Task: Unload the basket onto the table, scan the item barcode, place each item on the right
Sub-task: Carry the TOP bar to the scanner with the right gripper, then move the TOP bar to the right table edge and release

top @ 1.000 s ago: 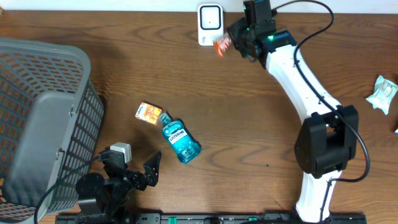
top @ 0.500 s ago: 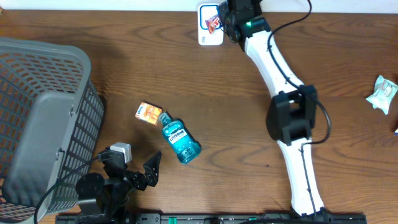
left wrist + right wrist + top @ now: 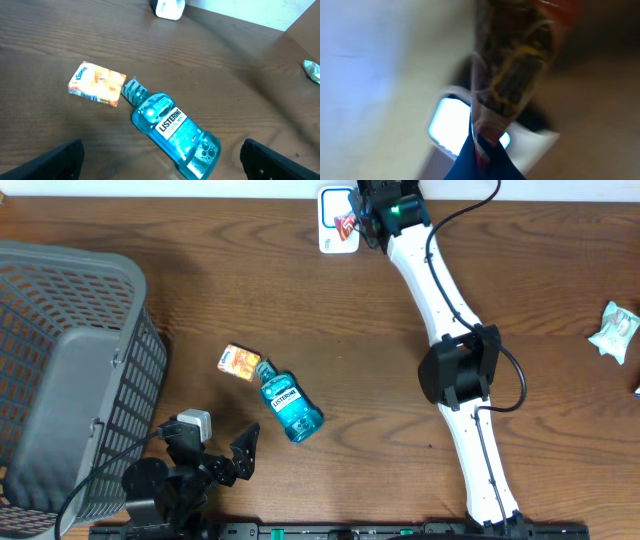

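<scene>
My right gripper moves to the right in the overhead view next, then down to release the packet (image 3: 347, 223) on bare tabletop (image 3: 606, 298) beside the wrapper, as that spot is empty.
My right gripper (image 3: 362, 218) is shut on a small orange-red packet (image 3: 347, 223), held right over the white scanner (image 3: 336, 242) at the table's far edge. In the right wrist view the packet (image 3: 515, 65) hangs blurred from the dark fingers (image 3: 482, 160), with the scanner's bright window (image 3: 447, 122) just behind it. No barcode can be made out. My left gripper (image 3: 215, 445) stands open low at the front left with nothing between its fingers; in its wrist view a blue mouthwash bottle (image 3: 172, 130) lies on the table beyond the open fingers.
The mouthwash bottle (image 3: 290, 408) lies beside an orange tissue pack (image 3: 239, 362) left of centre. A grey mesh basket (image 3: 60, 380) fills the left side. A crumpled white-green wrapper (image 3: 614, 330) lies at the right edge.
My right arm has swung left and stretched out, carrying the packet from beside the scanner to over it. The left arm has not moved.
</scene>
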You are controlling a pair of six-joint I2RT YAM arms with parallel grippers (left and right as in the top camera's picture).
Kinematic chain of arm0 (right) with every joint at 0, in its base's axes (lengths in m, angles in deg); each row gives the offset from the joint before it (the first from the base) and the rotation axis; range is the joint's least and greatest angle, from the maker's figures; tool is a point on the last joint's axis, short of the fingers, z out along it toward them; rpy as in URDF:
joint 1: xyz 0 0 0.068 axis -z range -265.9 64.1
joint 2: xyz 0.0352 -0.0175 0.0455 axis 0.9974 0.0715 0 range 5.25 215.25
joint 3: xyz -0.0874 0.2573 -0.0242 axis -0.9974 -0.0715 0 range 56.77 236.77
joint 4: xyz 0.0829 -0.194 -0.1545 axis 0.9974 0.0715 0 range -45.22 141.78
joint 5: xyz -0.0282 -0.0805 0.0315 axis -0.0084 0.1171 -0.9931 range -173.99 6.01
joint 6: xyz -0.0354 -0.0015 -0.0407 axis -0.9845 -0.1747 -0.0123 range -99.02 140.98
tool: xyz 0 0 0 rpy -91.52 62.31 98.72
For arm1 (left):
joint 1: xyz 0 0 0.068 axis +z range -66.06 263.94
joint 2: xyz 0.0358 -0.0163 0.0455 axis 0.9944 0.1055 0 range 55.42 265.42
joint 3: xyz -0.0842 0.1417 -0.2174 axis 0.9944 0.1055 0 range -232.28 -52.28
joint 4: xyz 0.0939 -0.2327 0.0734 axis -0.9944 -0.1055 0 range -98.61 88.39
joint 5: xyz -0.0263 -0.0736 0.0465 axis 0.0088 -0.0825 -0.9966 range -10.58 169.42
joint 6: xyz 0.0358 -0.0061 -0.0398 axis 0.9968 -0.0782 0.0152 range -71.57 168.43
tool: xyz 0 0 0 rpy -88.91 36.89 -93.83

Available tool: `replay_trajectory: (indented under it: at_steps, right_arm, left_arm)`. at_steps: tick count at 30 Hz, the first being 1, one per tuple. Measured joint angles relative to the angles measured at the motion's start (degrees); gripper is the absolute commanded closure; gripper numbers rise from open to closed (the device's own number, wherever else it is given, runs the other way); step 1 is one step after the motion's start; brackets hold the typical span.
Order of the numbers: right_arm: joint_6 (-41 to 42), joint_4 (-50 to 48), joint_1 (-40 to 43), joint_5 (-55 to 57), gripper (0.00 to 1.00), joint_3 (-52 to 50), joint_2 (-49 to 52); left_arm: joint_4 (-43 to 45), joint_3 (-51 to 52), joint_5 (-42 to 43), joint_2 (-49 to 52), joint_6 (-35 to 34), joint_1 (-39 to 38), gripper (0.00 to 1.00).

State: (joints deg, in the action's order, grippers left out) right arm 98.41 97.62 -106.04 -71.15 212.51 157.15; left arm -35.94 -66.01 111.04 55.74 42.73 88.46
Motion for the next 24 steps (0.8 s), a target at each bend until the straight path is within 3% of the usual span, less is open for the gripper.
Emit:
replay_trajectory:
  at_steps: [5,10,15,18,20,22,23,24]
  right_arm:
    - [-0.66,23.06,2.73,4.85,0.99,5.75,-0.92]
    - [-1.01,42.07,10.84,12.11,0.98,6.64,-3.39]
    - [-4.5,43.34,22.25,20.41,0.99,3.89,-4.33]
    - [-7.8,37.73,29.27,24.98,0.98,-2.47,-4.48]
    - [-12.22,31.28,33.48,26.1,0.8,-6.58,-4.42]
    - [-20.85,21.35,38.32,25.66,0.42,-11.47,-4.39]
    - [-24.22,18.69,39.6,24.98,0.13,-12.81,-4.39]
    - [-30.05,16.13,41.81,23.96,0.01,-14.58,-4.37]
  left_arm:
    - [0.0,0.0,-0.02,0.0,-0.02,0.0,0.01]
    - [0.0,0.0,0.0,0.0,-0.02,0.0,0.01]
    - [0.0,0.0,-0.02,0.0,-0.02,0.0,0.01]
    - [-0.02,0.0,-0.02,0.0,-0.02,0.0,0.01]
    - [0.0,0.0,0.0,0.0,-0.02,0.0,0.01]
    - [0.0,0.0,0.0,0.0,-0.02,0.0,0.01]
    - [-0.04,0.0,-0.02,0.0,-0.02,0.0,0.01]
    - [0.0,0.0,0.0,0.0,-0.02,0.0,0.01]
